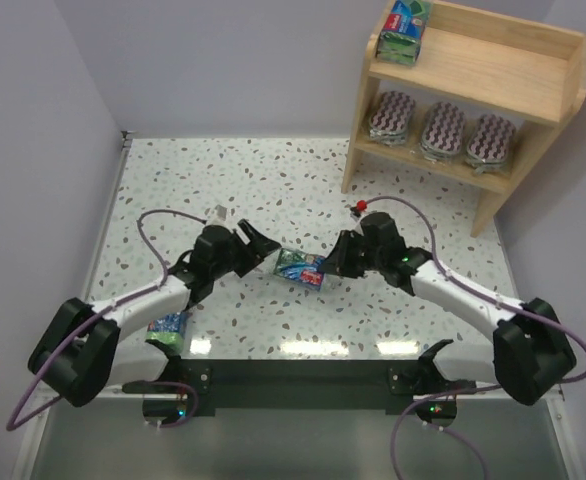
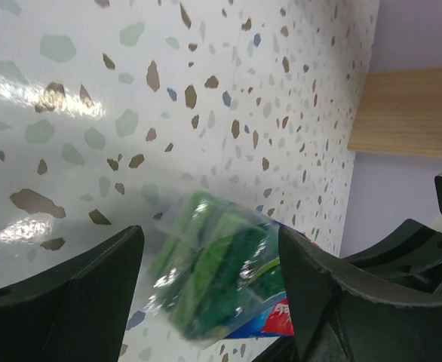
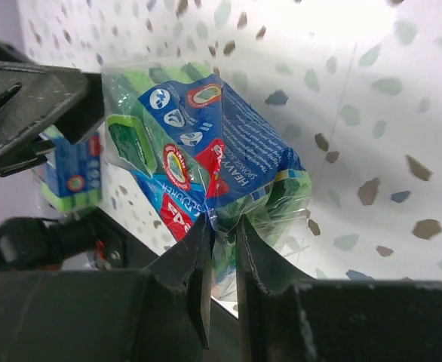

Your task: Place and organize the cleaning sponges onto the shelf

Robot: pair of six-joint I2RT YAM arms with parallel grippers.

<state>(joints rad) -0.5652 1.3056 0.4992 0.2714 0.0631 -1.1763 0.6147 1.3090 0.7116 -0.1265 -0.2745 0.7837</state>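
Observation:
I need to lift my right gripper outward and release its sponge pack on the top shelf's bare board next to the only pack there, because that spot is above my right gripper and outward of it.
My right gripper is shut on the wrapper edge of a rectangular green sponge pack with a blue-and-red label, low over the table's middle; the pinch shows in the right wrist view on the pack. My left gripper is open, its jaws either side of the pack's far end without touching it. A second green pack lies beside the left arm. A third sits on the top tier of the wooden shelf. Three oval zigzag packs stand on the lower tier.
The shelf stands at the far right corner against the wall; its side panel shows in the left wrist view. A small red piece sits at the end of the cable on my right arm's wrist. The black base bar runs along the near edge.

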